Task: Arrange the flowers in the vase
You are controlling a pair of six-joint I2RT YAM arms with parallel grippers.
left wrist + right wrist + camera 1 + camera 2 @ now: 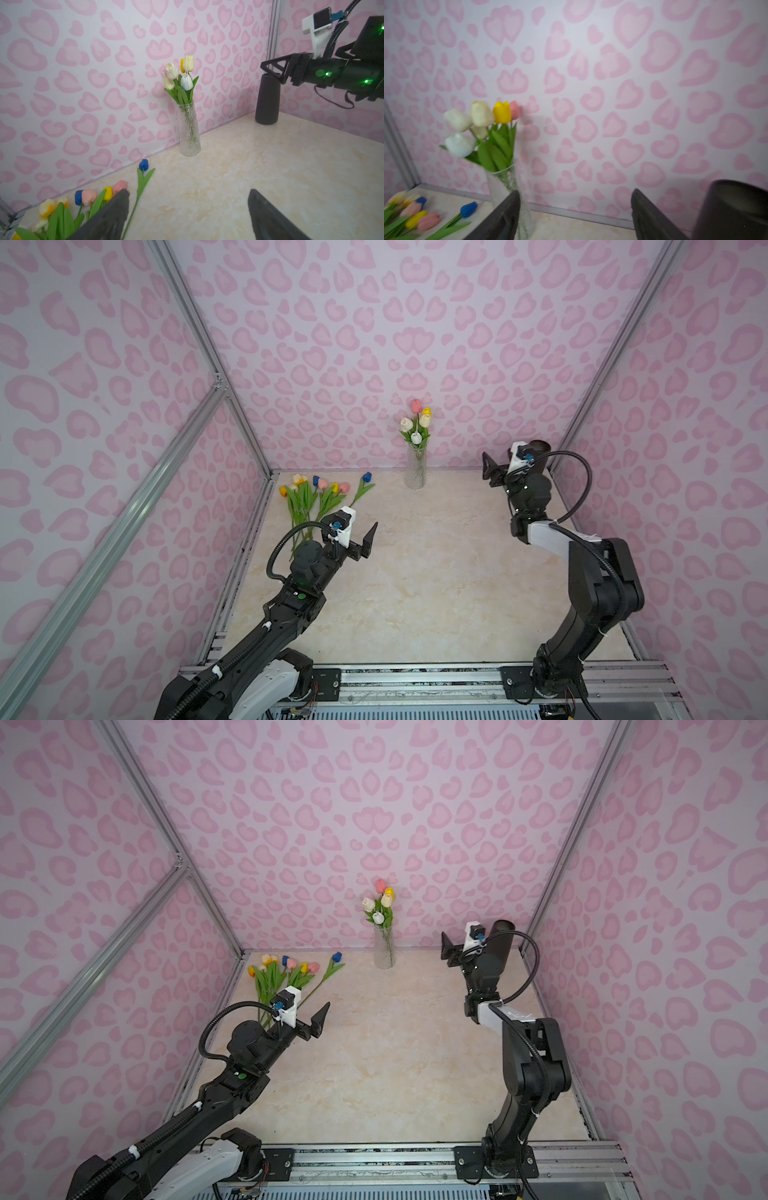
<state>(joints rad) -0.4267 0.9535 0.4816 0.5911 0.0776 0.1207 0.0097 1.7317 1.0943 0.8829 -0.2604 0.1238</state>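
The right gripper, its fingers now aimed past the dark vase's rim (503, 925) (739, 186), next moves to the vase's right side and reaches outward astride that rim.
A clear ribbed glass vase (415, 470) (383, 952) stands against the back wall and holds several flowers (417, 423) (180, 76) with cream, yellow and pink heads. More flowers (316, 493) (286, 973) (83, 199) lie in a bunch at the table's back left. A blue one (143, 165) lies a little apart from them. My left gripper (188, 193) (357, 531) hovers just right of the bunch, open and empty. To the right of the vase (508, 187), my right gripper (575, 193) (492, 472) hangs open, with nothing between its fingers.
A dark cylindrical vase (540, 448) (268, 99) (733, 207) stands in the back right corner, right behind my right gripper. Pink heart-patterned walls close in the table (415, 593) on three sides. A metal rail (415, 672) runs along the front edge.
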